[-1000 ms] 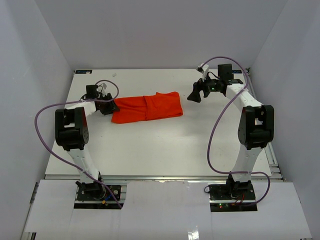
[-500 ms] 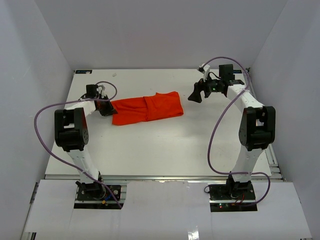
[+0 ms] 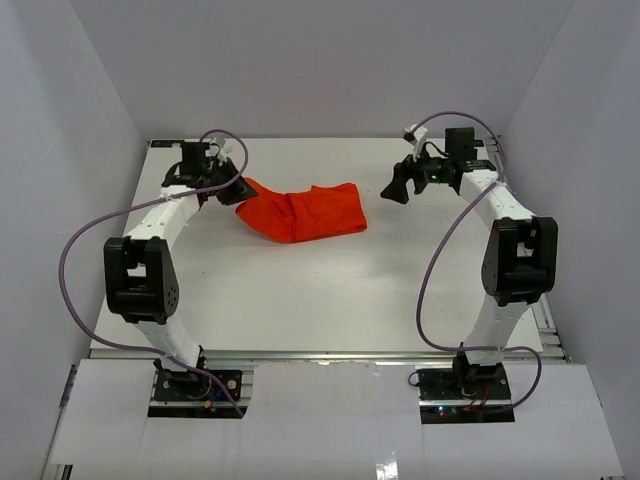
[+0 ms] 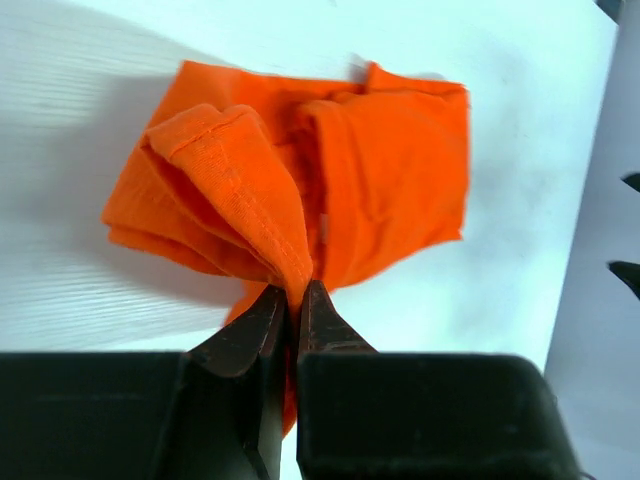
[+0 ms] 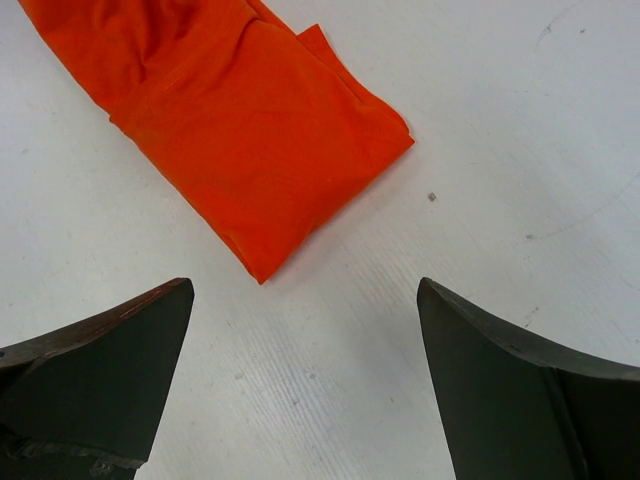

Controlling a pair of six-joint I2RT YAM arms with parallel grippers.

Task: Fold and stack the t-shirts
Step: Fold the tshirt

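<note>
My left gripper should next carry the t-shirt's hem across to the right in the top view and down onto the t-shirt's flat end (image 3: 340, 208) (image 4: 405, 178), then let go of it.
One bright orange-red t-shirt (image 3: 305, 210) lies folded into a strip on the white table (image 3: 320, 290), its left end lifted and bunched. My left gripper (image 3: 240, 190) is shut on that left end; in the left wrist view a hemmed fold of the t-shirt (image 4: 240, 190) runs up into the pinched left gripper (image 4: 292, 295). To the right of the shirt my right gripper (image 3: 398, 186) hangs open and holds nothing. The right wrist view shows the right gripper (image 5: 305, 290) over bare table, just short of the t-shirt's (image 5: 240, 120) right corner.
White walls close the table on the left, back and right. Purple cables (image 3: 440, 250) loop beside both arms. Metal rails run along the table's front edge (image 3: 320, 355) and right edge.
My left gripper has shut on the shirt's left end, lifted it, and carried it back and to the right, so the strip is shorter. The right gripper has barely moved.
</note>
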